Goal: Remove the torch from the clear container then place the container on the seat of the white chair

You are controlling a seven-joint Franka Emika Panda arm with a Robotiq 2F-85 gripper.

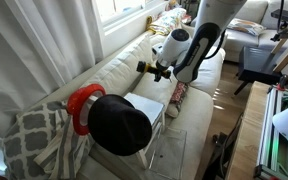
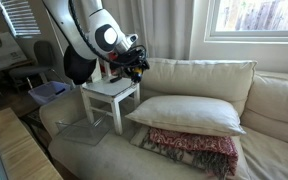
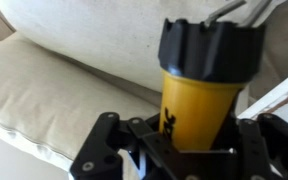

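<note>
The robot's gripper should let go of the torch (image 2: 136, 70) next, right where it is beside the white chair, because the torch is already out of the clear container.
My gripper (image 3: 179, 150) is shut on the torch (image 3: 199, 95), which has a yellow body and a black head. The head points away from the wrist camera, towards the cushions. In both exterior views the gripper (image 1: 156, 68) (image 2: 132, 64) holds the torch (image 2: 136, 70) in the air, beside a small white chair (image 2: 109, 90) and near the backrest of the cream sofa (image 2: 199, 72). The clear container (image 2: 84, 131) lies on the sofa seat in front of the white chair, with only faint edges showing. It sits apart from the gripper and below it.
A large cream pillow (image 2: 189, 112) lies on a red patterned blanket (image 2: 196, 150) on the seat. The white chair (image 1: 147, 106) stands on the sofa seat. A black round object (image 1: 119, 125) and a red ring (image 1: 82, 108) block the near foreground. A desk edge (image 2: 14, 150) is nearby.
</note>
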